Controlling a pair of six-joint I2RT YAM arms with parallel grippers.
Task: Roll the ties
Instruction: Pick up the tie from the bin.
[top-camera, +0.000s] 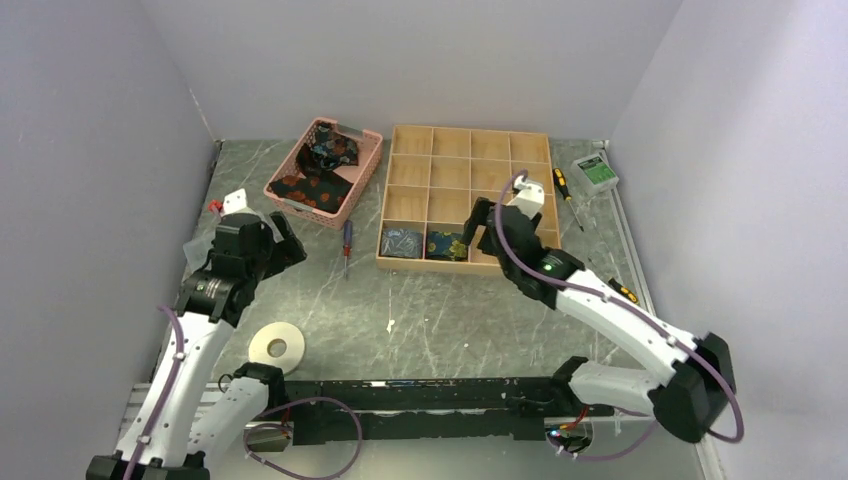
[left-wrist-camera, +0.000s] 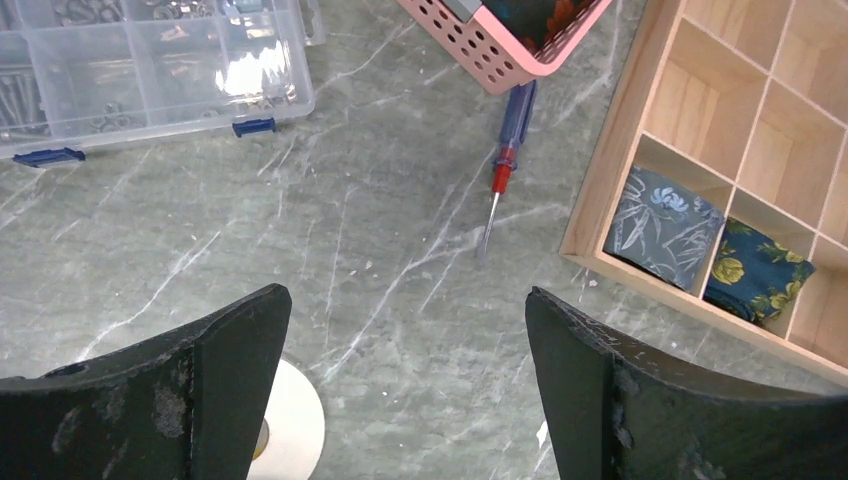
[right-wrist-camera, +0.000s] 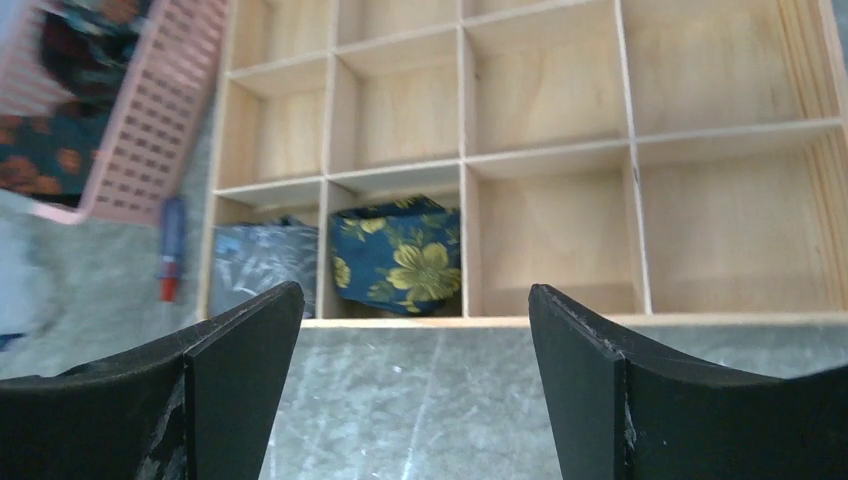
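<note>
My left gripper reaches outward and down to the dark tie's orange flowers in the pink basket next.
Several loose ties (top-camera: 325, 160), dark with orange and red flowers, lie heaped in a pink basket (top-camera: 352, 196) at the back left. Two rolled ties sit in the front-left compartments of a wooden grid box (top-camera: 470, 176): a grey-blue one (left-wrist-camera: 662, 225) and a navy one with yellow flowers (right-wrist-camera: 400, 255). My left gripper (left-wrist-camera: 408, 293) hangs open over bare table, left of the box. My right gripper (right-wrist-camera: 416, 289) is open too, just in front of the box's near edge, with nothing between its fingers.
A blue-and-red screwdriver (left-wrist-camera: 508, 160) lies between basket and box. A white ring of tape (top-camera: 277, 348) rests near the left arm. A clear plastic organiser (left-wrist-camera: 150, 70) stands at the far left. More screwdrivers (top-camera: 563, 185) and a small green device (top-camera: 596, 172) lie right of the box.
</note>
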